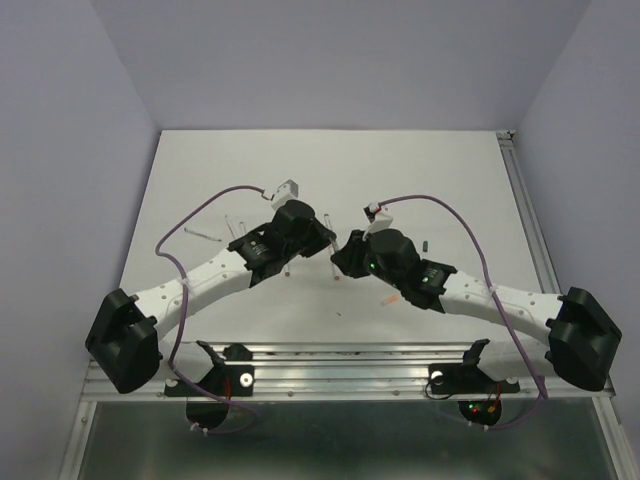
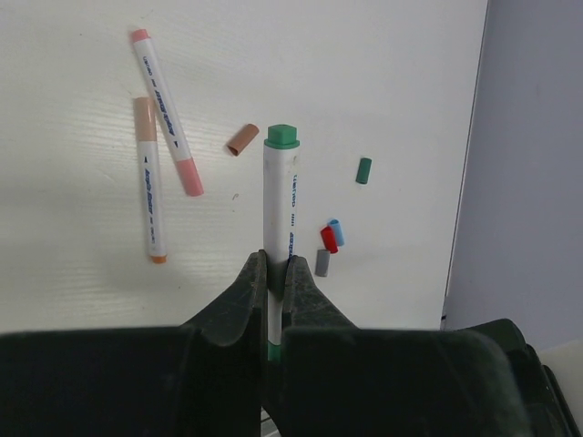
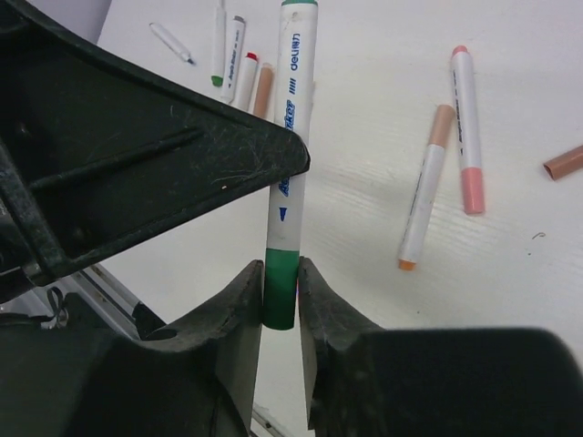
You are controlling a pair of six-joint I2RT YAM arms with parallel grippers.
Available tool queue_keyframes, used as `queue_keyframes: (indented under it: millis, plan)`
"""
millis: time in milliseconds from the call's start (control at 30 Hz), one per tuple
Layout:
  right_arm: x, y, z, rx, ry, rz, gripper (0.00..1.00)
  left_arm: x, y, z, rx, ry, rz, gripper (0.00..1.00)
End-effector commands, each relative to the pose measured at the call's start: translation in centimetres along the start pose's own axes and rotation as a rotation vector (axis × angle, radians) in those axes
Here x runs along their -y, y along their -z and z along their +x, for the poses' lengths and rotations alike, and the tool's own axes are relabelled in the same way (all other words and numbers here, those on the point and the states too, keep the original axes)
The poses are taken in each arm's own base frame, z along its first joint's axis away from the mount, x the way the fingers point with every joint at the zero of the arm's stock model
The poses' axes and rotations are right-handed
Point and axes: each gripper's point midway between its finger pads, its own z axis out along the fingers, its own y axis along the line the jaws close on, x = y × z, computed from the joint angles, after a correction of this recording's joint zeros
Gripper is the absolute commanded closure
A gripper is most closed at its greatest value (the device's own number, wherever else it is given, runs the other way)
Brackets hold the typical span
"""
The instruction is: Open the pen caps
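The left gripper pulls away from the green cap in my right gripper next, then brings the pen's body down to the table.
Both grippers hold one white pen (image 2: 279,205) with green ends, above the table. My left gripper (image 2: 278,269) is shut on the white barrel; it also shows in the top view (image 1: 318,240). My right gripper (image 3: 281,291) is shut on the pen's green cap (image 3: 281,287), and it meets the left one at mid-table (image 1: 345,255). The cap still sits on the barrel. Loose caps lie on the table: brown (image 2: 242,139), green (image 2: 363,170), blue (image 2: 336,231), red (image 2: 329,239) and grey (image 2: 322,262).
A pink-ended pen (image 2: 167,111) and a peach-ended pen (image 2: 151,177) lie left of the held pen. More pens (image 3: 239,59) lie at the far left in the right wrist view. The purple wall (image 2: 519,155) is close on the right.
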Motion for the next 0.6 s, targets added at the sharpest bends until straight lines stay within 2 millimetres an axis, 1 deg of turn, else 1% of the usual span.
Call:
queue_keyframes:
  millis: [0, 67, 133, 167, 200, 233, 267, 300, 333, 400, 433, 500, 533, 567]
  plan:
    - [-2.4, 0.1, -3.7, 0.104, -0.013, -0.06, 0.85, 0.8, 0.6, -1.0, 0.047, 0.014, 0.024, 1.0]
    - [-2.2, 0.2, -3.0, 0.077, -0.012, -0.058, 0.99, 0.7, 0.4, -1.7, 0.085, 0.013, 0.014, 1.0]
    - [-2.1, 0.6, -2.1, 0.039, -0.027, -0.064, 0.99, 0.1, -0.3, -2.3, 0.108, 0.002, -0.015, 1.0]
    - [-1.4, 0.8, -0.9, 0.006, -0.045, -0.051, 0.99, -0.3, -0.8, -3.2, 0.108, -0.004, -0.019, 1.0]
    - [-1.2, 1.1, -0.3, -0.013, -0.055, -0.056, 0.99, -0.4, -1.2, -3.7, 0.101, -0.001, -0.015, 1.0]
    - [-1.2, 1.9, 1.1, -0.049, -0.079, -0.087, 0.99, -0.8, -1.8, -3.6, 0.083, -0.002, -0.014, 1.0]
    - [-1.4, 2.3, 1.4, -0.052, -0.094, -0.116, 0.99, -1.4, -2.3, -5.0, 0.114, 0.011, -0.022, 1.0]
    - [-1.6, 2.8, 1.8, -0.064, -0.107, -0.141, 0.99, -2.0, -2.6, -5.5, 0.123, 0.014, -0.042, 1.0]
    - [-2.1, 3.5, 2.1, -0.072, -0.122, -0.181, 0.99, -2.4, -3.4, -6.1, 0.139, 0.019, -0.052, 1.0]
    - [-2.3, 4.4, 3.7, -0.123, -0.151, -0.227, 0.99, -3.0, -4.0, -7.3, 0.156, 0.023, -0.074, 1.0]
    - [-2.4, 4.7, 4.1, -0.138, -0.157, -0.246, 0.99, -4.0, -4.6, -8.1, 0.168, 0.033, -0.104, 1.0]
    - [-3.0, 5.6, 4.7, -0.168, -0.178, -0.294, 0.99, -4.7, -5.0, -8.9, 0.181, 0.044, -0.123, 1.0]
    - [-2.8, 5.9, 5.7, -0.197, -0.184, -0.305, 0.99, -5.1, -5.2, -9.5, 0.189, 0.053, -0.135, 1.0]
    - [-3.0, 6.2, 5.7, -0.198, -0.202, -0.319, 0.99, -5.4, -5.3, -9.9, 0.203, 0.057, -0.145, 1.0]
